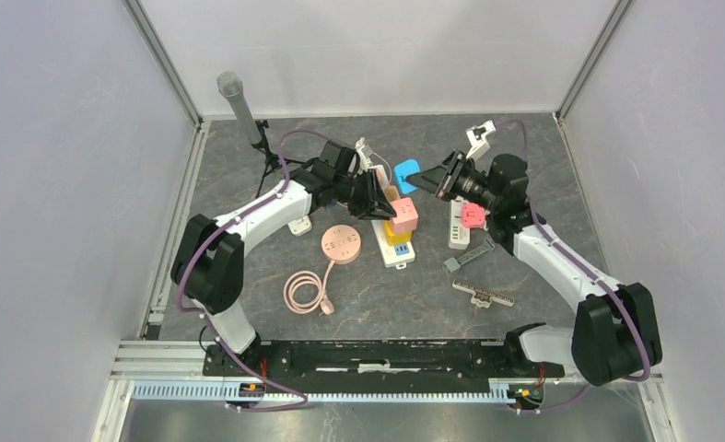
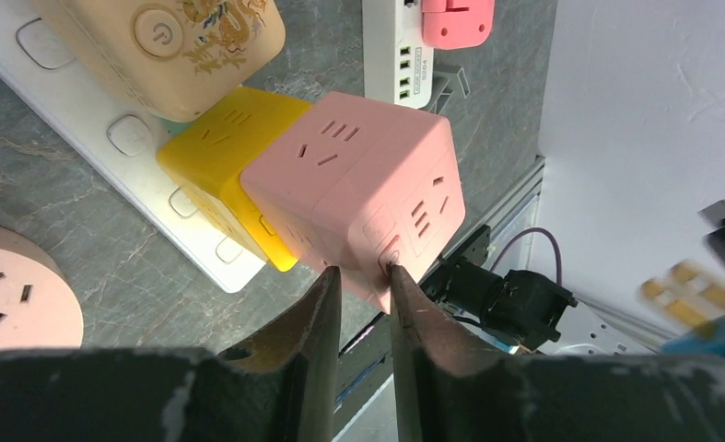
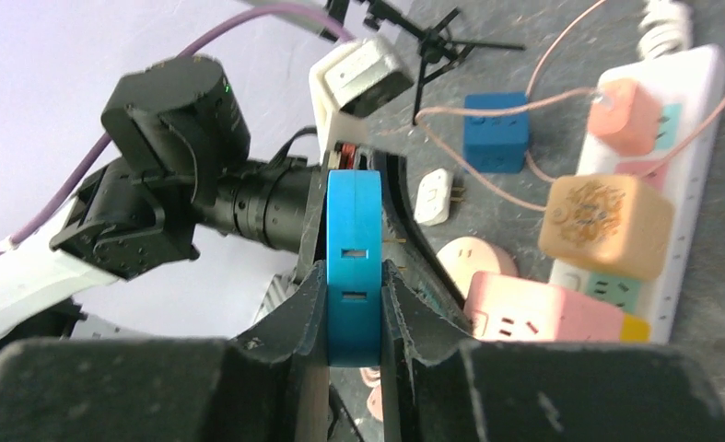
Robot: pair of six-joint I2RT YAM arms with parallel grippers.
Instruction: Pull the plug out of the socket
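My right gripper moves the blue plug (image 1: 406, 175), free of every socket, outward from the white power strip next. Then it lowers the plug onto bare table beyond the second power strip.
My right gripper (image 1: 429, 182) (image 3: 354, 267) is shut on a flat blue plug (image 1: 406, 175) (image 3: 353, 221) and holds it in the air, apart from every socket. Below and to its left lies the white power strip (image 1: 397, 253) (image 2: 110, 120) with a pink cube adapter (image 1: 403, 214) (image 2: 358, 184), a yellow cube (image 1: 397, 233) (image 2: 213, 147) and a beige adapter (image 2: 174, 46) on it. My left gripper (image 1: 381, 204) (image 2: 361, 270) is at the pink cube. Its narrow fingertips pinch the cube's lower corner.
A round pink socket (image 1: 341, 243) with a coiled cable lies left of the strip. A second white strip (image 1: 458, 230) carrying a red-pink plug (image 1: 473, 215) lies to the right. A microphone stand (image 1: 239, 106), a dark blue cube (image 3: 495, 131) and a comb-like bar (image 1: 484, 294) are around.
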